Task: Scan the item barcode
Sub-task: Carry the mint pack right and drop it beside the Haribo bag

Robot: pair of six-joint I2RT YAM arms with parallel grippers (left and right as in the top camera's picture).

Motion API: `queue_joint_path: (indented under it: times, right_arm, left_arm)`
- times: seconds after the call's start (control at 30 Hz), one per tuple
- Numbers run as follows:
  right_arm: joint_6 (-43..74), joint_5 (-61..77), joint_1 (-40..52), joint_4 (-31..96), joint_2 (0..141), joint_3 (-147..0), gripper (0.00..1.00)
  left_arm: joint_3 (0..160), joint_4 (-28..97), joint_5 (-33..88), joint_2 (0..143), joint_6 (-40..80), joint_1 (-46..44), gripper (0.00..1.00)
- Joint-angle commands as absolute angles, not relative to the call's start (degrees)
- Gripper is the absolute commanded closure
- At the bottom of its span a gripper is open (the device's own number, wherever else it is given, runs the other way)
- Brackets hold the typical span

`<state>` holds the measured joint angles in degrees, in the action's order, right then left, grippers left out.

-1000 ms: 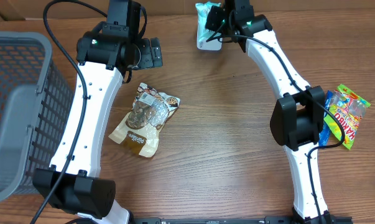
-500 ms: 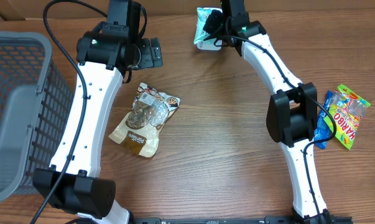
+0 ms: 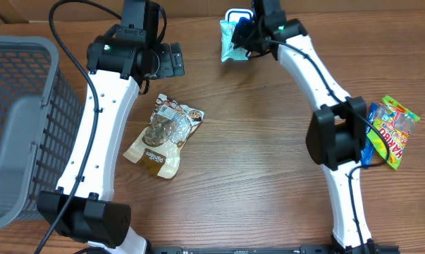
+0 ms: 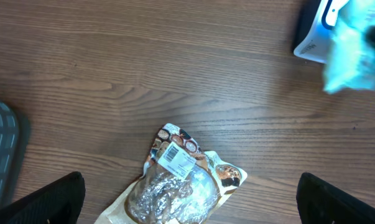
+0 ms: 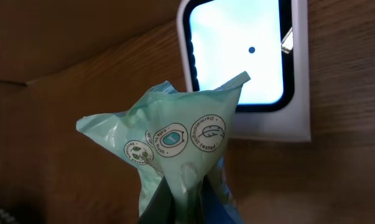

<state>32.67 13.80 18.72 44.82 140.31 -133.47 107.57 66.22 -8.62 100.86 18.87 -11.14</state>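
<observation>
My right gripper next lifts away from the scanner (image 3: 235, 14), then swings back to lower the mint-green packet (image 3: 230, 41) onto empty table beside the candy bags.
My right gripper (image 3: 246, 35) is shut on a mint-green packet (image 3: 230, 41) and holds it at the far edge of the table, just in front of the white scanner (image 3: 235, 14). In the right wrist view the packet (image 5: 175, 137) stands up from the gripper (image 5: 193, 211), its top corner overlapping the scanner's lit screen (image 5: 240, 56). No barcode shows on the packet's visible side. My left gripper (image 3: 171, 62) is open and holds nothing. In its wrist view its fingertips (image 4: 50, 199) stand wide apart above a brown snack pouch (image 4: 184, 186) with a white barcode label (image 4: 178, 158).
The snack pouch (image 3: 163, 134) lies flat mid-table. A grey mesh basket (image 3: 22, 127) stands at the left edge. Colourful candy bags (image 3: 395, 130) lie at the right edge, beside the right arm's elbow.
The right gripper has shifted the green packet slightly toward the near side, uncovering only the scanner's far edge in the overhead view. The left arm has not moved.
</observation>
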Motion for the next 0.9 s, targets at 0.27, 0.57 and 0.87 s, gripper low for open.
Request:
queue_joint_path:
  times: [0.27, 0.57, 0.87]
  right_arm:
    - [22.2, 4.7, 13.7, 79.5, 114.1, -134.4, 0.96]
    - [22.7, -10.5, 2.3, 95.4, 114.2, -123.6, 0.96]
    - [22.7, -9.0, -7.0, 74.9, 114.2, -98.2, 0.96]
  left_arm:
    - [108.5, 66.2, -9.0, 100.0, 17.6, -10.9, 0.0]
    - [108.5, 66.2, -9.0, 100.0, 17.6, -10.9, 0.0]
    - [108.5, 66.2, -9.0, 100.0, 17.6, -10.9, 0.0]
